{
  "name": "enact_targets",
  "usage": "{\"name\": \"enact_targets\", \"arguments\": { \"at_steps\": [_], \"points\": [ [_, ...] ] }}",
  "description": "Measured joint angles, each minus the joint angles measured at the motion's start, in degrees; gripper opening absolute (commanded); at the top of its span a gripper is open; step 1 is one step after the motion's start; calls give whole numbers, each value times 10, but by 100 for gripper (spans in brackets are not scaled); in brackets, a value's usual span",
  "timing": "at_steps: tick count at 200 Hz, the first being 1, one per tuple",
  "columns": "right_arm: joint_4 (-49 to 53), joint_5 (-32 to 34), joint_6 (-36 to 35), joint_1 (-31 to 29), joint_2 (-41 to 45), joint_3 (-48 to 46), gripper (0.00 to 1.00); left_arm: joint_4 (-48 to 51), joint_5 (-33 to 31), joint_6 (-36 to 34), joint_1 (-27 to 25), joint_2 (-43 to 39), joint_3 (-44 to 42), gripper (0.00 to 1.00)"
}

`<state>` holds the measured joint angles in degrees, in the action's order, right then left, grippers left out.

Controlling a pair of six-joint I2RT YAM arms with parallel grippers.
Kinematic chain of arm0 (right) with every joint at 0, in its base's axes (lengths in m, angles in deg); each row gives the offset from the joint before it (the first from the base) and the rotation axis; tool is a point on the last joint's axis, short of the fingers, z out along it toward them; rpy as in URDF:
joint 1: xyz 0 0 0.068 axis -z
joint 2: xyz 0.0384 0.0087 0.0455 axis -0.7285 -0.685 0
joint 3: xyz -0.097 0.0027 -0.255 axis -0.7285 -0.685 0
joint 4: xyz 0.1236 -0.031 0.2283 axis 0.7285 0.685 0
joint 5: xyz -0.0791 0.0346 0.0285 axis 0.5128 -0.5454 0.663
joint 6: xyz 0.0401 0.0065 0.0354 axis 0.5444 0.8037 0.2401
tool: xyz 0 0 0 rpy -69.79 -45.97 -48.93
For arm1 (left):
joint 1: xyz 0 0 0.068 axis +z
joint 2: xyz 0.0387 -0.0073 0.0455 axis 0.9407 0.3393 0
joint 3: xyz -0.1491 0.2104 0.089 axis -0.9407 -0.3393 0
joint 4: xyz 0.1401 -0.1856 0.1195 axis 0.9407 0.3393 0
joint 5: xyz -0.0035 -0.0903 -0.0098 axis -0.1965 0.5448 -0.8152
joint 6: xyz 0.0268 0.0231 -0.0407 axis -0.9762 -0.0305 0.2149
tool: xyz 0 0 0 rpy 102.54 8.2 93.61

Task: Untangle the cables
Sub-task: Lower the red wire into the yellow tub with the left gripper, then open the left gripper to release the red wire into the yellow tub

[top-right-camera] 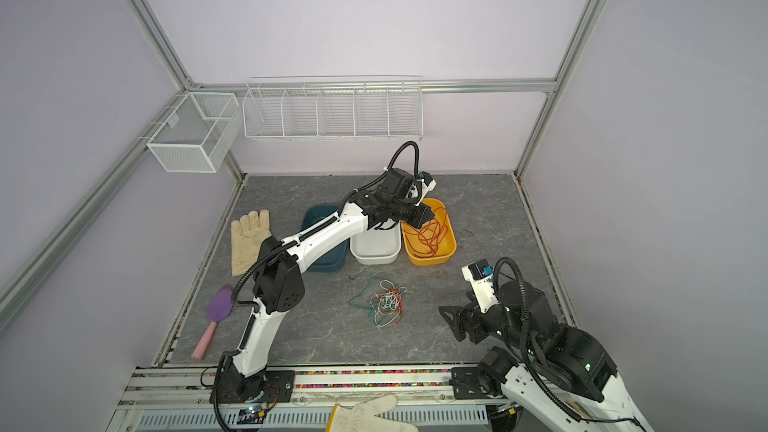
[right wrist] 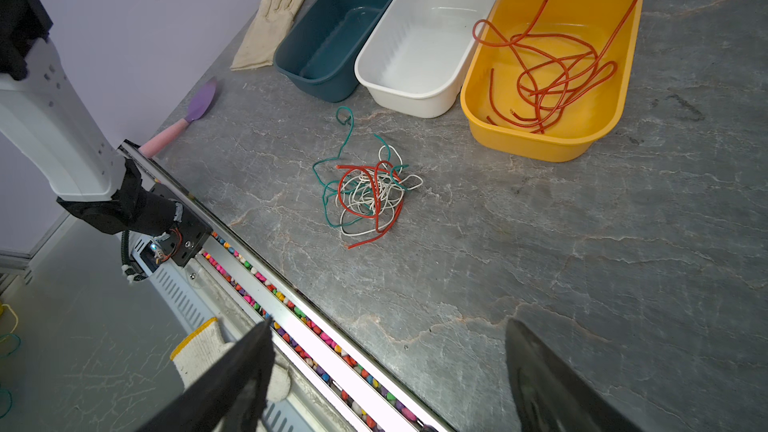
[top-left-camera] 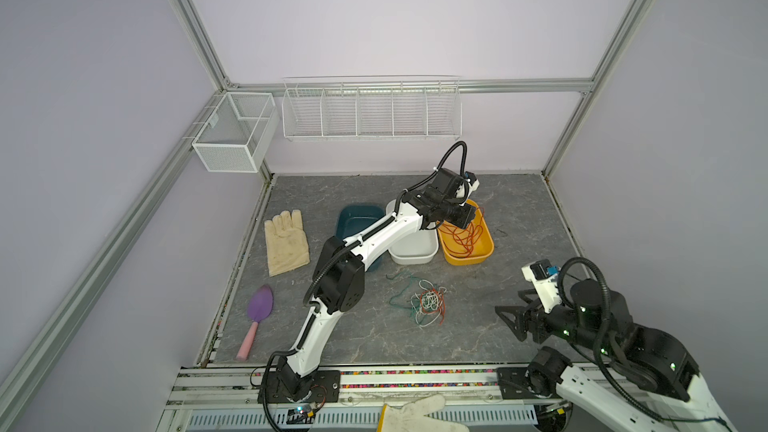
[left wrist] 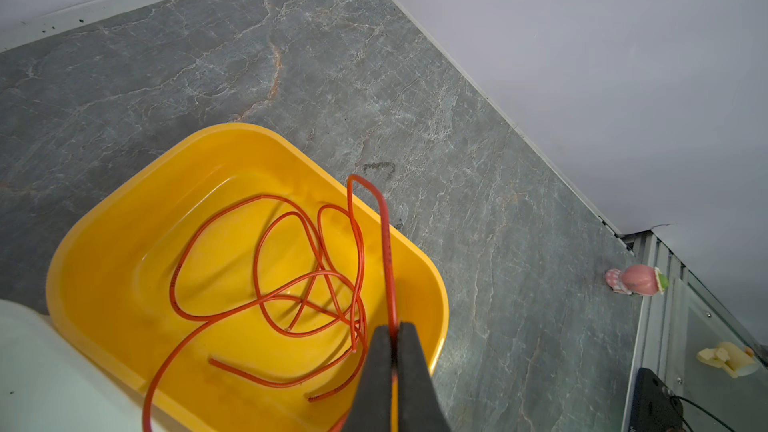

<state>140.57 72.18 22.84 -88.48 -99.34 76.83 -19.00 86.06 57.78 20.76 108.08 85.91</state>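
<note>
The loose red-orange coils are below my shut fingers, so my left gripper will lower into the yellow tub (top-left-camera: 488, 249) next and release the piece of cable onto them.
A tangle of cables (top-left-camera: 428, 303) (top-right-camera: 386, 303) (right wrist: 368, 193), red-orange, dark green and white strands knotted together, lies mid-table in front of the tubs. A separate red-orange cable (left wrist: 291, 276) (right wrist: 552, 72) is coiled loosely in the yellow tub (top-left-camera: 488, 249) (left wrist: 124, 209). One strand rises out of the tub, and my left gripper (left wrist: 394, 328) (top-left-camera: 467, 218) is shut on it above the tub. My right gripper (right wrist: 388, 322) (top-left-camera: 509, 303) hovers open over the table's front right edge, nothing between its fingers, well right of the tangle.
A white tub (top-left-camera: 415, 257) and a teal tub (top-left-camera: 353, 218) stand left of the yellow one. A cream glove (top-left-camera: 286, 243) and a purple trowel (top-left-camera: 259, 305) lie at the left. Wire baskets (top-left-camera: 370, 110) hang on the back wall. Another glove (top-left-camera: 415, 413) lies on the front rail.
</note>
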Motion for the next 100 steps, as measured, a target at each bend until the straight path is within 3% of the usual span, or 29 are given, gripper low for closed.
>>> {"name": "enact_targets", "arguments": {
  "at_steps": [100],
  "points": [
    [0,6,0,0,0,-1,88,-33,18,-1,9,35,-13,0]
  ]
}}
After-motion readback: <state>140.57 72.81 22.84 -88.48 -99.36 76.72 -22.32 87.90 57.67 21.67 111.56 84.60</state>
